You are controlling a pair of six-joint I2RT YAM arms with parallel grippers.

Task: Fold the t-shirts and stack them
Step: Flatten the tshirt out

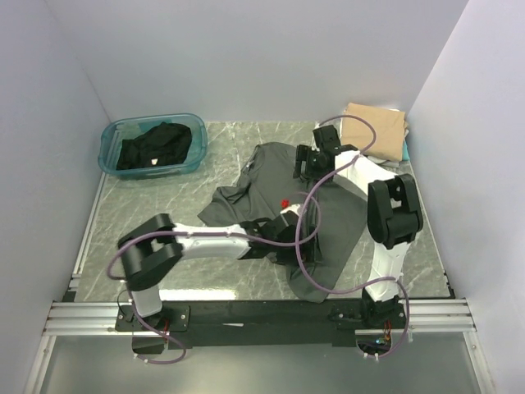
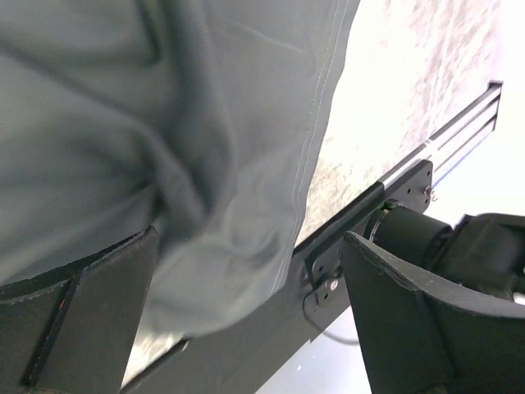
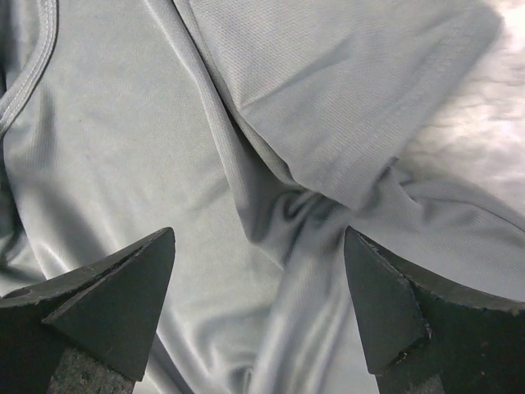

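My left gripper needs to move outward and to the left in the top view next, onto the sleeve's outer tip (image 1: 205, 215), because the sleeve's tip sticks out onto bare marble.
A dark charcoal-grey t-shirt (image 1: 262, 176) lies crumpled across the middle of the marble table. My left gripper (image 1: 287, 232) hovers over its near part, open. In the left wrist view the shirt's hemmed edge (image 2: 312, 131) lies smooth and nearly straight beyond the wide-apart fingers (image 2: 82, 320) without being pinched. My right gripper (image 1: 307, 162) is over the shirt's far part, also open. In the right wrist view a sleeve (image 3: 353, 98) and a wrinkled fold (image 3: 303, 222) lie below its fingers (image 3: 410, 304). A folded tan t-shirt (image 1: 373, 125) sits at the back right. A black t-shirt (image 1: 154, 146) lies in the tub.
A translucent teal tub (image 1: 194, 131) stands at the back left. A teal edge (image 1: 406, 149) shows under the tan shirt. White walls close in the sides and back. An aluminium rail (image 1: 246, 316) runs along the near table edge, also seen by the left wrist (image 2: 459, 123).
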